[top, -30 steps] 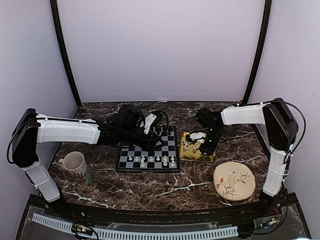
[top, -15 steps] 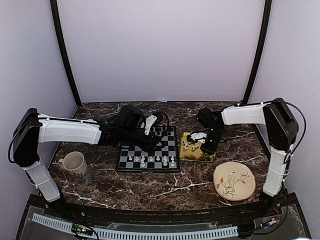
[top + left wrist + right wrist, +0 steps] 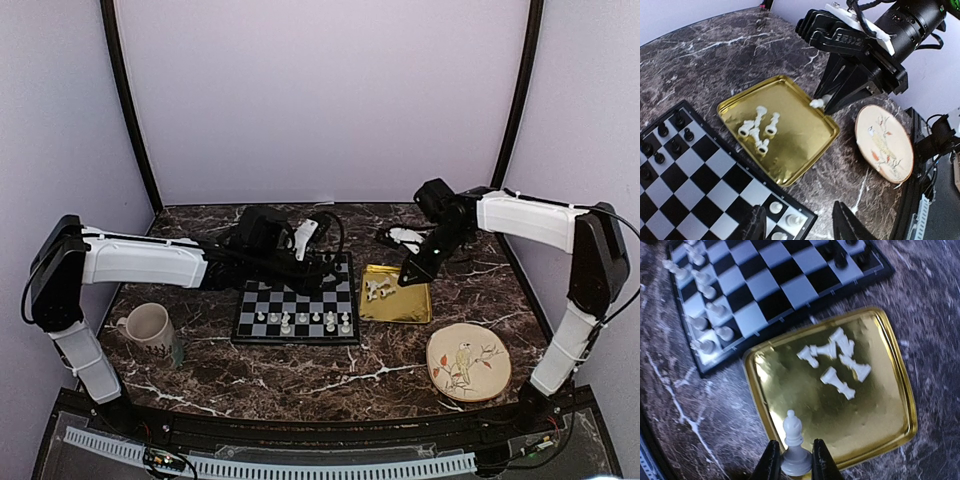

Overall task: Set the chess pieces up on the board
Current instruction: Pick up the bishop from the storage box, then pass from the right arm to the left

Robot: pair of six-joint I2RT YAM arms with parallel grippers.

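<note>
The bishop's base is covered by my right gripper, so my left gripper should next move across to its right in the top view, onto the bishop's bare head (image 3: 816, 103).
The board (image 3: 295, 340) lies mid-table, with white chess pieces (image 3: 300, 320) along its near rows and black ones at the far side. It also shows in the left wrist view (image 3: 725, 165) and the right wrist view (image 3: 795, 290). Several white pieces (image 3: 837, 382) lie tipped over on the gold tray (image 3: 875, 410), to the board's right (image 3: 400, 308). My right gripper (image 3: 794, 467) is shut on the base of a white bishop (image 3: 794, 440), held on its side above the tray's edge (image 3: 408, 275). My left gripper (image 3: 800, 227) is open and empty, over the board's far right part (image 3: 325, 268).
A round bird-painted plate (image 3: 468, 362) lies near right of the tray and shows in the left wrist view (image 3: 885, 145). A cream mug (image 3: 150, 325) stands left of the board. The table is dark marble with walls at the back and sides.
My right gripper has lifted off the tray with the white bishop, and its arm has swung up and back to the right. My left arm has edged slightly right.
</note>
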